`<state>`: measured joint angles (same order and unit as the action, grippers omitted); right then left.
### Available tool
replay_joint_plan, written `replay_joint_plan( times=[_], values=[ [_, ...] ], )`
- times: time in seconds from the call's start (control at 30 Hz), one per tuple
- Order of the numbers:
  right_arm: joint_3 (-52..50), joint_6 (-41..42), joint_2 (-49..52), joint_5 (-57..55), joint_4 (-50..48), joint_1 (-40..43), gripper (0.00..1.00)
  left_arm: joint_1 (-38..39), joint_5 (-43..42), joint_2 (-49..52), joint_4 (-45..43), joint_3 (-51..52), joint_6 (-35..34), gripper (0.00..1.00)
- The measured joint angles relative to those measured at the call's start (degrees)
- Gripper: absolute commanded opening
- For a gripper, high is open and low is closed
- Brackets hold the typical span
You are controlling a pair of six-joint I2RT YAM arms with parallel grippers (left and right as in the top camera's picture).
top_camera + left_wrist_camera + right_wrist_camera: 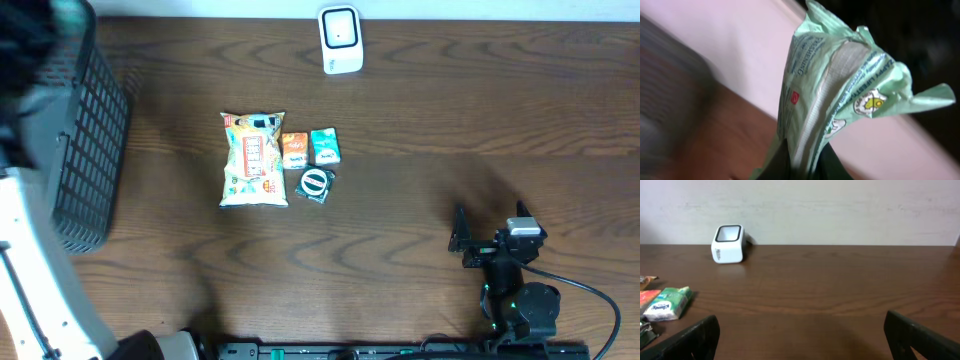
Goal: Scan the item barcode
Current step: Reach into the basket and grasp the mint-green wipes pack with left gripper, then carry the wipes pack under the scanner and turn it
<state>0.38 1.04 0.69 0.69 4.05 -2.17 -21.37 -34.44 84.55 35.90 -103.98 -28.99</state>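
My left gripper swings past the snack bag next, lowers, and releases the green packet on the tabletop spot [368,165] beside the teal packet, as that spot is clear.
In the left wrist view my left gripper [807,169] is shut on the lower end of a crumpled light green packet [840,85], held up in the air; the picture is blurred. I cannot make out a barcode on it. The white scanner [340,40] stands at the table's far edge, also visible as the scanner [729,244] in the right wrist view. My right gripper [490,238] rests low at the front right, open, with nothing between its fingers [700,335]. The left gripper itself is lost in a dark blur at the overhead view's top left.
A snack bag [253,160], an orange packet [294,150], a teal packet [324,146] and a square dark packet with a round white label [316,185] lie together at centre left. A grey mesh basket [85,130] stands at the left edge.
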Motion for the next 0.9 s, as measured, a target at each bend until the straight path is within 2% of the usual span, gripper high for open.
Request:
replay_joint_plan(
  times=[0.17, 0.33, 0.6, 0.87, 0.9],
  values=[
    [0.0, 0.0, 0.0, 0.0, 0.0, 0.0, 0.99, 15.3, 2.5, 0.7, 12.3, 0.0, 4.3, 0.07],
    [0.0, 0.0, 0.0, 0.0, 0.0, 0.0, 0.99, 28.2, 12.3, 4.6, 21.0, 0.0, 5.9, 0.08],
    [0.0, 0.0, 0.0, 0.0, 0.0, 0.0, 0.99, 43.7, 18.1, 18.1, 21.2, 0.0, 5.7, 0.08],
    [0.0, 0.0, 0.0, 0.0, 0.0, 0.0, 0.99, 51.3, 19.2, 31.6, 18.9, 0.0, -2.7, 0.08],
    [0.0, 0.0, 0.0, 0.0, 0.0, 0.0, 0.99, 51.7, 19.4, 32.9, 18.4, 0.0, -3.7, 0.12]
  ],
)
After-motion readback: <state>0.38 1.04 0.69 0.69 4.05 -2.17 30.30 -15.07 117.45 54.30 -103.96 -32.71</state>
